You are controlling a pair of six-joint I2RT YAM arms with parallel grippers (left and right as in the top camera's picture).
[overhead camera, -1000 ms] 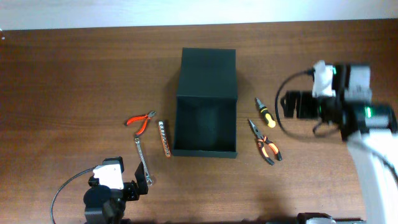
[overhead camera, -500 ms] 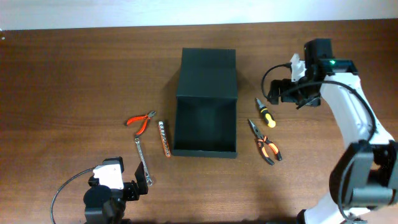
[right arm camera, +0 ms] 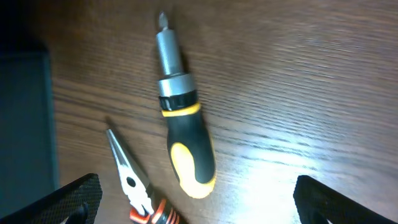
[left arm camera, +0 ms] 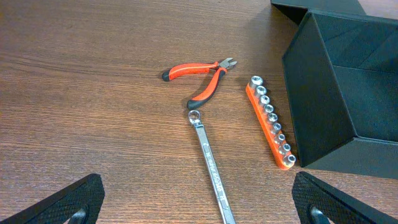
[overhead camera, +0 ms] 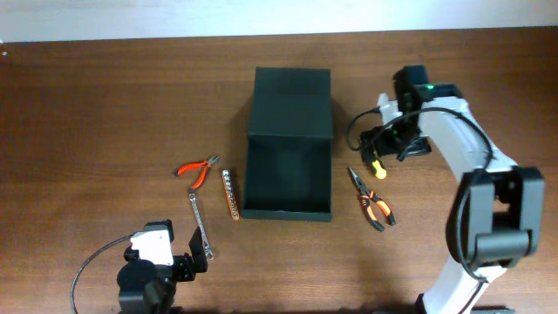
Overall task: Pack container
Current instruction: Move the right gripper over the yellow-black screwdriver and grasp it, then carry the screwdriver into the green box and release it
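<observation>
I will lower my right gripper onto its handle (overhead camera: 376, 165) (right arm camera: 189, 135) next to the yellow ring and then close, because the screwdriver lies lengthwise between my open fingers but is still below them.
The dark green container (overhead camera: 288, 166) stands open at the table's middle, its flap lid (overhead camera: 292, 100) laid back; its side shows in the left wrist view (left arm camera: 323, 106). My right gripper (overhead camera: 373, 142) is open, low over the yellow-black screwdriver (overhead camera: 374, 164), which lies between its fingers in the right wrist view (right arm camera: 183, 143). Orange-handled needle-nose pliers (overhead camera: 372, 202) lie just beside it (right arm camera: 134, 186). My left gripper (overhead camera: 179, 262) is open at the front left, over the end of a silver wrench (left arm camera: 211, 171). Red cutters (left arm camera: 199, 78) and an orange socket rail (left arm camera: 270, 127) lie ahead of it.
The wrench (overhead camera: 200, 225), red cutters (overhead camera: 197, 168) and socket rail (overhead camera: 230, 194) lie left of the container. A black cable (overhead camera: 87, 266) loops by the left arm's base. The table's far edge meets a pale wall (overhead camera: 131, 17).
My right arm has swung left and down toward the screwdriver, coming in over it. The left arm and all the tools have stayed put.
</observation>
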